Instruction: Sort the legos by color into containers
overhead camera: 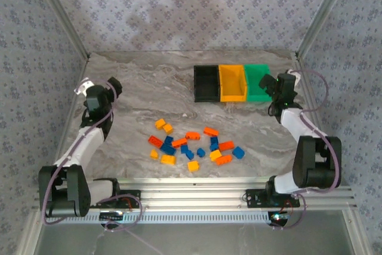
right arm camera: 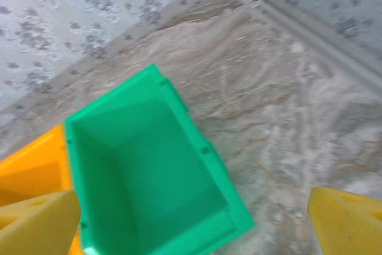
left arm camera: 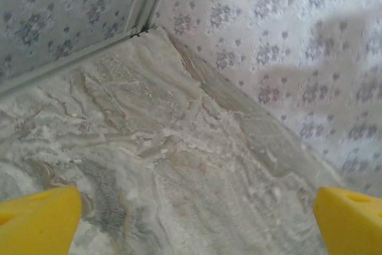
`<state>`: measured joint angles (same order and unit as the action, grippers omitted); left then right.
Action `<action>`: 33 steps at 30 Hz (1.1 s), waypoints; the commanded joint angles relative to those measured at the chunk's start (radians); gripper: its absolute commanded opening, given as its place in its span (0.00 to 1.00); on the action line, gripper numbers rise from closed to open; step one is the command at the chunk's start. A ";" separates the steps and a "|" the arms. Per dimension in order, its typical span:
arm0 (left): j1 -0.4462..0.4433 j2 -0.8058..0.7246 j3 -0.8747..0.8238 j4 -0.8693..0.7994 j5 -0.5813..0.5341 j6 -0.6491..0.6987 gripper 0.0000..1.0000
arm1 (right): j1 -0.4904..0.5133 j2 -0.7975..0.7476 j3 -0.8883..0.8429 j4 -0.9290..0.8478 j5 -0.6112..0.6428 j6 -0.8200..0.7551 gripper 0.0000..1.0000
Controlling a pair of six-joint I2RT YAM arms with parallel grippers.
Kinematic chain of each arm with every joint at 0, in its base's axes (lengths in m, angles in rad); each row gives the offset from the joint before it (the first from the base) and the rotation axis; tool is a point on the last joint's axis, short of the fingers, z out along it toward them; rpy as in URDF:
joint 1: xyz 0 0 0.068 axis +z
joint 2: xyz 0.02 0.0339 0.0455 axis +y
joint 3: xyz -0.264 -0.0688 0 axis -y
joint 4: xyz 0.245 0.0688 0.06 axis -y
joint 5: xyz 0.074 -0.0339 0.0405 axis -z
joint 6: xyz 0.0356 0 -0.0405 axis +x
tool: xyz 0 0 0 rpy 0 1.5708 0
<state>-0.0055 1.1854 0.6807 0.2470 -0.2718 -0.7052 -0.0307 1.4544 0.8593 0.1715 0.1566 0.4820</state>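
Observation:
My right gripper crosses the green bin next and comes down astride the bins' touching rims to close, since the green [overhead camera: 258,76] and yellow-orange bins stand side against side.
Several legos [overhead camera: 192,145] in yellow-orange, red-orange and blue lie scattered on the middle of the marble table. The containers stand joined in a row at the back right: black [overhead camera: 206,91], yellow-orange [overhead camera: 233,92], green [overhead camera: 258,76]. My right gripper [overhead camera: 279,83] hovers at the green bin's right edge. In the right wrist view it [right arm camera: 192,222] is open above the empty green bin [right arm camera: 206,147], with the yellow-orange bin [right arm camera: 30,168] to the left. My left gripper [overhead camera: 112,84] is raised at the far left, away from the legos. It [left arm camera: 194,225] is open over bare table.
Patterned walls close the table [overhead camera: 143,82] at the back and both sides, with metal corner posts [overhead camera: 322,13]. The left wrist view looks into the back left corner [left arm camera: 140,28]. A metal rail [overhead camera: 197,198] runs along the near edge between the arm bases.

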 commanded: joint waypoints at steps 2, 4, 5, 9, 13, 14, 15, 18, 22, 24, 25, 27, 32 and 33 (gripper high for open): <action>0.004 -0.021 0.004 -0.096 0.100 -0.232 1.00 | 0.070 0.094 0.149 -0.166 -0.161 -0.075 1.00; -0.003 -0.045 0.004 -0.109 0.160 -0.221 1.00 | 0.100 0.167 0.262 -0.290 -0.169 -0.137 1.00; -0.016 -0.059 0.015 -0.144 0.168 -0.198 1.00 | 0.109 0.207 0.302 -0.317 -0.182 -0.154 1.00; -0.083 -0.122 0.028 -0.263 0.170 -0.130 0.99 | 0.130 0.315 0.417 -0.360 -0.135 -0.160 0.96; -0.116 -0.185 -0.038 -0.250 0.214 -0.137 0.94 | 0.138 0.419 0.527 -0.435 -0.080 -0.156 0.87; -0.123 -0.200 -0.053 -0.248 0.219 -0.141 0.94 | 0.139 0.439 0.545 -0.454 -0.068 -0.149 0.86; -0.132 -0.213 -0.065 -0.249 0.223 -0.140 0.93 | 0.141 0.457 0.561 -0.468 -0.054 -0.143 0.84; -0.165 -0.239 -0.093 -0.269 0.221 -0.134 0.92 | 0.145 0.509 0.595 -0.502 -0.053 -0.142 0.79; -0.193 -0.262 -0.127 -0.288 0.223 -0.128 0.92 | 0.156 0.556 0.625 -0.527 -0.072 -0.153 0.69; -0.196 -0.270 -0.133 -0.305 0.223 -0.126 0.91 | 0.160 0.563 0.625 -0.527 -0.076 -0.153 0.63; -0.197 -0.274 -0.137 -0.310 0.223 -0.125 0.91 | 0.163 0.564 0.623 -0.525 -0.081 -0.154 0.58; -0.198 -0.283 -0.147 -0.317 0.223 -0.126 0.91 | 0.168 0.566 0.621 -0.527 -0.085 -0.153 0.50; -0.205 -0.300 -0.164 -0.318 0.229 -0.140 0.91 | 0.199 0.565 0.604 -0.529 -0.099 -0.166 0.28; -0.206 -0.303 -0.165 -0.319 0.227 -0.143 0.91 | 0.209 0.559 0.595 -0.525 -0.099 -0.167 0.23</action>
<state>-0.2020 0.9035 0.5228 -0.0574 -0.0597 -0.8474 0.1566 2.0144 1.4513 -0.3252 0.0708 0.3099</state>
